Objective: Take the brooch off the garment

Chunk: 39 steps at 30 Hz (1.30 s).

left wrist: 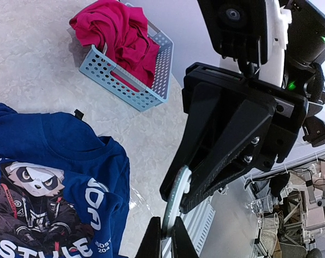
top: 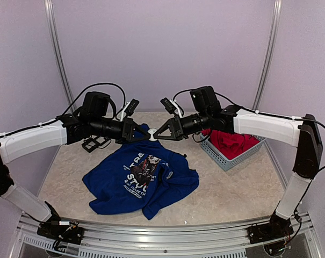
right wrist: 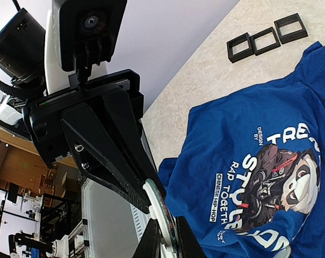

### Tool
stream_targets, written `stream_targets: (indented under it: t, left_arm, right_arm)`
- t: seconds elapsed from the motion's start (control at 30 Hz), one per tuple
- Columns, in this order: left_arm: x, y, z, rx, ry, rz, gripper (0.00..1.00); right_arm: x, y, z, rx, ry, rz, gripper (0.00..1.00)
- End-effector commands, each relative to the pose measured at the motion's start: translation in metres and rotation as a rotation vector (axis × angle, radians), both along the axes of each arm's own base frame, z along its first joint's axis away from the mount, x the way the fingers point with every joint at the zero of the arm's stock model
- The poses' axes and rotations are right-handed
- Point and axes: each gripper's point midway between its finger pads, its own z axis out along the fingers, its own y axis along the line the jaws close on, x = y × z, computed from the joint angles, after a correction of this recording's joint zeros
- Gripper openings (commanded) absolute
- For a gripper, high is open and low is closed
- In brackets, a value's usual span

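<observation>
The robot will next move the brooch (top: 152, 134) in its left gripper down and to the gripper's left in the top view, to the empty near black frame (top: 90, 145). It will then lower the brooch and release it.
The royal-blue T-shirt (top: 141, 177) with a panda print lies crumpled on the table; it also shows in the left wrist view (left wrist: 44, 161) and the right wrist view (right wrist: 248, 134). The brooch (top: 152, 134), a round white disc, is held in the air above the shirt's collar, apart from the cloth. My left gripper (top: 144, 134) is shut on one edge of the brooch (left wrist: 175, 199), with its own tips low in its wrist view (left wrist: 167, 244). My right gripper (top: 160, 134) is shut on the opposite edge (right wrist: 161, 215), its tips at the bottom (right wrist: 166, 246). The two grippers meet tip to tip.
A pale blue perforated basket (top: 224, 157) holding a plain red garment (top: 232, 141) stands at the right; it also shows in the left wrist view (left wrist: 124, 80). Three black square frames (top: 95, 143) lie at the back left, seen too in the right wrist view (right wrist: 267, 37).
</observation>
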Motion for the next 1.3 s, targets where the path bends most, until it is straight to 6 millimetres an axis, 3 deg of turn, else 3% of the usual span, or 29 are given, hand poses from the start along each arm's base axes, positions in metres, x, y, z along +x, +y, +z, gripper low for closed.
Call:
stream_targets:
  t: [0.0, 0.4, 0.9, 1.27]
  left_arm:
    - [-0.027, -0.015, 0.035, -0.09, -0.049, -0.133, 0.0]
    - [-0.018, -0.007, 0.02, -0.043, -0.011, -0.052, 0.0]
    - [-0.002, 0.009, 0.0, -0.018, 0.074, 0.041, 0.0]
    - [0.006, 0.008, -0.008, 0.005, 0.096, 0.049, 0.0]
  right_arm:
    - [0.04, -0.026, -0.055, -0.159, 0.068, -0.243, 0.07]
    - [0.046, -0.043, -0.054, -0.15, 0.068, -0.321, 0.07]
    - [0.048, -0.049, -0.052, -0.146, 0.058, -0.351, 0.09]
    - [0.04, -0.034, -0.024, -0.035, -0.016, -0.241, 0.2]
